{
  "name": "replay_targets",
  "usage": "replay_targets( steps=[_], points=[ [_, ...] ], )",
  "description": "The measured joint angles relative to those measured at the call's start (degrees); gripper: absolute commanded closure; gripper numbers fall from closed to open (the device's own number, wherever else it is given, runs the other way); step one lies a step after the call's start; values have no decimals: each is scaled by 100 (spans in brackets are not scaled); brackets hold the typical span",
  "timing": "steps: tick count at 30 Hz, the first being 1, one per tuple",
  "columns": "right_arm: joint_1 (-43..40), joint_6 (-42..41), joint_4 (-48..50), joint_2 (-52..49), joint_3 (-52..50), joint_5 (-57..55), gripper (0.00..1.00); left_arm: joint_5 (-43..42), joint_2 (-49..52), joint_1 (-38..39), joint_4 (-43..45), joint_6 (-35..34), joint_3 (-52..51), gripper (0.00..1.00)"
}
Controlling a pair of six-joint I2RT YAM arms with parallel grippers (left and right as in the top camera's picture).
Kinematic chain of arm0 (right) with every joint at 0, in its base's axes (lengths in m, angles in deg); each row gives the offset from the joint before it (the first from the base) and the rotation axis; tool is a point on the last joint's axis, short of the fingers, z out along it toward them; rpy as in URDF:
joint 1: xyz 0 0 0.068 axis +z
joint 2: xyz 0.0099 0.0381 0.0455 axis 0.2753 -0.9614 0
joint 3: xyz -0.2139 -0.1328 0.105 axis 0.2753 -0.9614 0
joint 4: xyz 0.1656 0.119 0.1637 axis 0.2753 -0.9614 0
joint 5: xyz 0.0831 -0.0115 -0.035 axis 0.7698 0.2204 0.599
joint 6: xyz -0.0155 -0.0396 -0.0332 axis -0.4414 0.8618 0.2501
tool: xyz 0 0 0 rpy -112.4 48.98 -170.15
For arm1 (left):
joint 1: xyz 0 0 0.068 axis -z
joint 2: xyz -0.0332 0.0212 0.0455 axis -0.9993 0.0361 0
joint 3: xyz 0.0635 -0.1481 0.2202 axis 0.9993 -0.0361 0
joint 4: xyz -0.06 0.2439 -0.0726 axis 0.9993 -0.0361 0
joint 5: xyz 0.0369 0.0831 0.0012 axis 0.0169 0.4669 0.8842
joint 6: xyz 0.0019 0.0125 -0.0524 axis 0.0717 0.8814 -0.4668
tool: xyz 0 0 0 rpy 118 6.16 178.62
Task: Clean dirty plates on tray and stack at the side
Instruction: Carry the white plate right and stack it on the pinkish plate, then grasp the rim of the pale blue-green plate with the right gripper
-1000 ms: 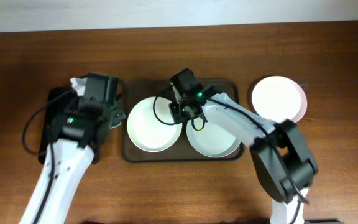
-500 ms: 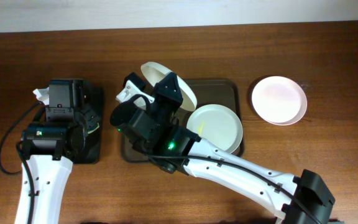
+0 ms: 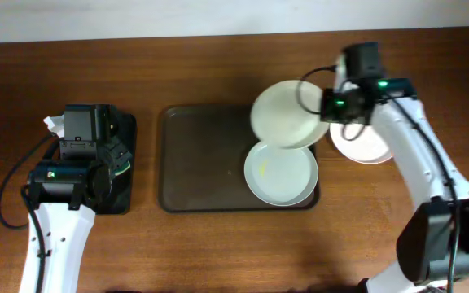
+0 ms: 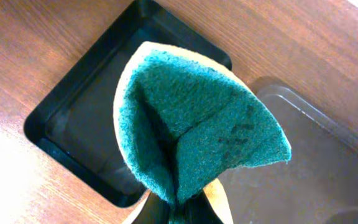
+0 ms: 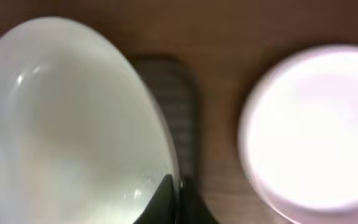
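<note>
I should next move my right gripper to the right in the overhead view and down, and release its plate onto the third plate [image 3: 363, 145] [image 5: 319, 127], since that one lies beside the tray.
My right gripper [image 3: 330, 108] is shut on the rim of a white plate [image 3: 287, 114] and holds it in the air over the brown tray's [image 3: 202, 163] right end; the same plate shows in the right wrist view [image 5: 67, 118], pinched at its edge by the jaws [image 5: 178, 193]. A second white plate [image 3: 280, 172] with a faint yellow smear lies on the tray's right side. A third plate [image 3: 373, 142] lies on the table right of the tray and shows in the right wrist view [image 5: 316, 130]. My left gripper [image 4: 179, 208] is shut on a green and yellow sponge [image 4: 197, 130] over the black tray [image 4: 79, 124].
The small black tray [image 3: 124, 167] sits left of the brown tray, under my left arm. A white part of my left gripper shows at its far left corner. Bare brown wood surrounds both trays.
The right arm has carried the held plate from the tray's left side to the right, near the plate on the table. The left arm holds still over the black tray.
</note>
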Motion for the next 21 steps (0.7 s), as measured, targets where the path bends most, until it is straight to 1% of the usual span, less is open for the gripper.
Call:
replay_targets(
  steps=[1, 4, 5, 6, 7, 9, 10, 11, 13, 15, 16, 18, 21],
  points=[
    [-498, -61, -81, 0, -162, 107, 96, -22, 0, 0, 0, 0, 0, 100],
    [-1991, -125, 131, -15, -925, 122, 96, -57, 0, 0, -7, 0, 0, 100],
    [-2385, -125, 286, -20, -1056, 170, 96, -63, 0, 0, -2, 2, 0, 100],
    [-2588, -122, 321, -20, -1086, 186, 96, -63, -2, 0, 0, 0, 0, 100],
    [-2918, -122, 376, -22, -1104, 179, 88, -63, 0, 0, 0, 2, 0, 100],
    [-3042, -140, 485, -22, -1115, 184, 81, -63, 2, 0, 2, 0, 0, 100],
    [-3008, -133, 599, -22, -1115, 192, 70, -63, 9, 0, 7, 0, 0, 100],
    [-2990, -142, 605, -22, -1115, 210, 54, -85, 57, 0, 13, 0, 0, 100],
    [-2868, -146, 605, -22, -1115, 201, 54, -103, 127, 0, 20, 0, 0, 100],
    [-2249, -142, 553, -22, -1115, 238, 54, -129, 186, 0, 24, 0, 0, 100],
    [-1779, -142, 315, -22, -1121, 249, 51, -151, 192, 0, 31, 0, 0, 100],
    [-765, -136, 164, -22, -1134, 293, 48, -162, 192, 0, 37, 0, 0, 100],
    [382, -138, 188, -22, -1276, 26, 50, -170, 192, 0, 28, 0, 0, 100]
  ],
)
